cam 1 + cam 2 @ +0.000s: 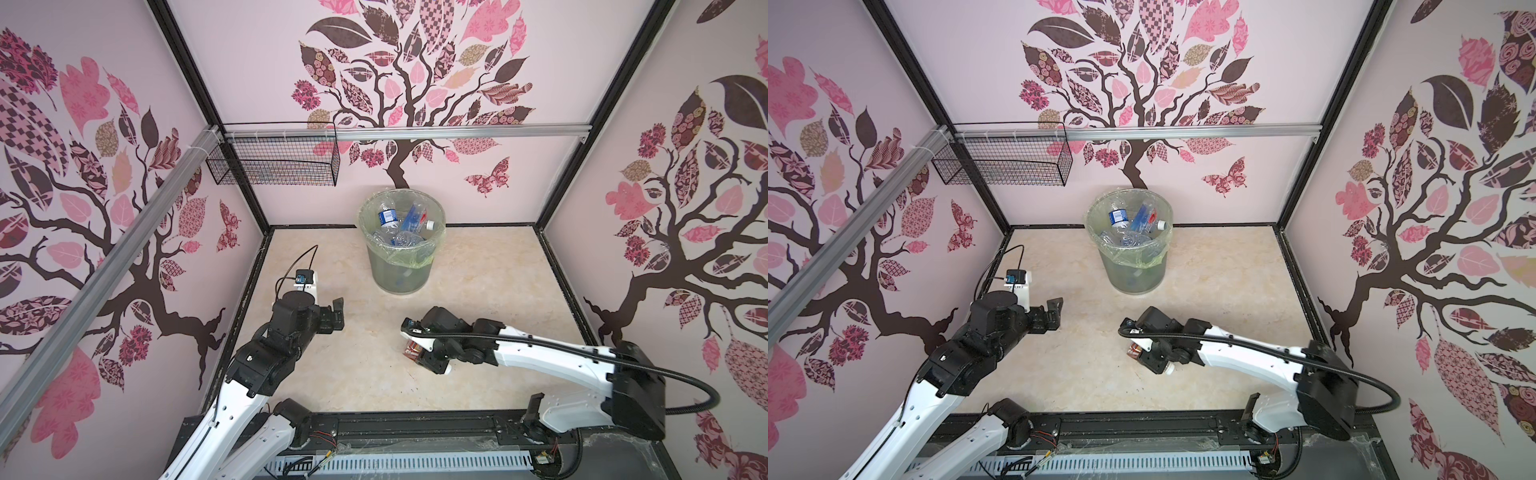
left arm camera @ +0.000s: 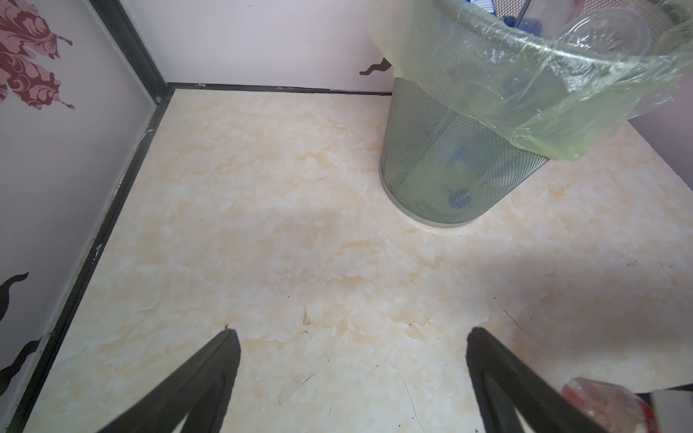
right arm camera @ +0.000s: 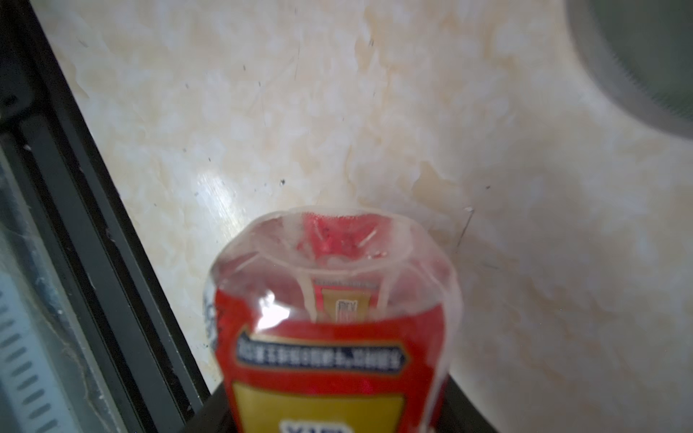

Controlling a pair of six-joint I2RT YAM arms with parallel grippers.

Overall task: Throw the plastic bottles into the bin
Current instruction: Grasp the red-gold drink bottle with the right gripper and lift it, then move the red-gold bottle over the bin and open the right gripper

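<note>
My right gripper holds the bottle, and the bin's rim stands well above it. Next, my right gripper should rise up and outward over the bin's opening (image 1: 401, 218) and release the bottle there.
A clear bottle with a red and gold label (image 3: 333, 337) is held up above the marble floor, its base toward the right wrist camera. My right gripper (image 1: 428, 357) (image 1: 1150, 358) is shut on it, dark fingers at both its sides. Its red end (image 1: 410, 348) and white cap (image 1: 448, 369) stick out from under the gripper. The grey-green mesh bin (image 1: 401, 270) (image 1: 1133, 274) (image 2: 450, 168) stands at the back centre with several clear, blue-labelled bottles (image 1: 399, 226) inside its green liner. My left gripper (image 1: 338, 313) (image 2: 354, 337) hovers open and empty, left of the bin.
A black wire basket (image 1: 274, 162) hangs on the back wall's left part, above floor level. Patterned walls close in three sides. A black rail (image 1: 415, 424) with the arm bases runs along the front edge. The held bottle also shows beside the left fingers (image 2: 600, 405).
</note>
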